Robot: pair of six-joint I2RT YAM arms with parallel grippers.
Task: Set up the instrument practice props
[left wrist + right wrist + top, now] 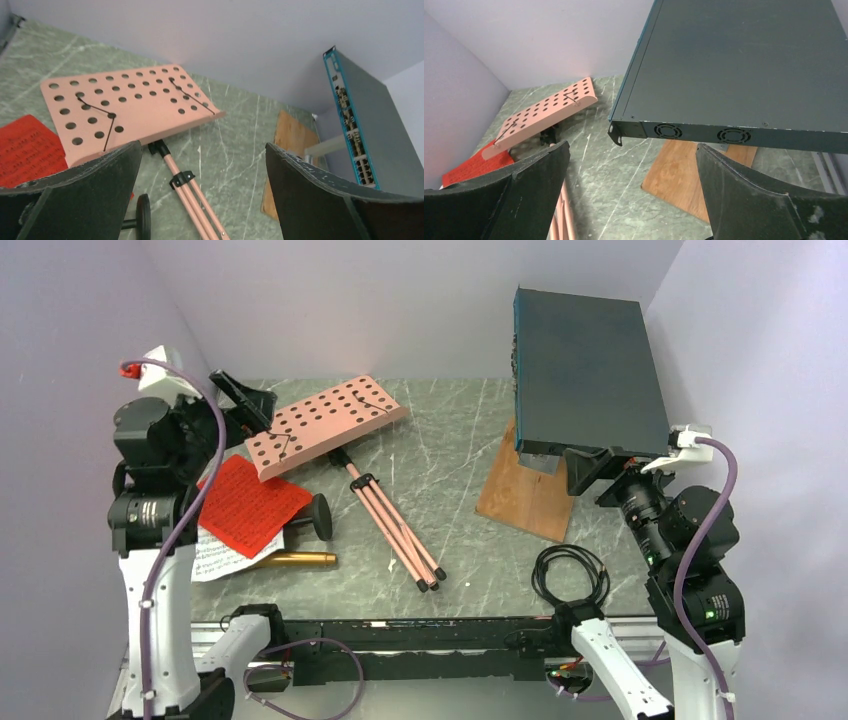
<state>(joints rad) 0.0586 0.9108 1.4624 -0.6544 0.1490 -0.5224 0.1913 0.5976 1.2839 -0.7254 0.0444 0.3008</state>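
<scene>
My left gripper turns sideways and lowers onto the music stand's short edge by the red music sheet next, since that thin edge lies uncovered.
The pink perforated music stand [325,423] lies flat on the table with its folded tripod legs [395,530] pointing toward me; it also shows in the left wrist view [130,107] and the right wrist view [544,112]. The red music sheet [250,502] lies on a white sheet [215,558] at the left. The gold microphone [295,560] lies by them. The small black mic stand [318,517] lies on its side. My left gripper [240,400] is open above the stand's left end. My right gripper [590,468] is open by the teal box.
A large dark teal box [585,370] is held up on a post above a wooden board [525,495] at the right. A black cable coil [570,575] lies near the front right. Walls close in on the left, back and right.
</scene>
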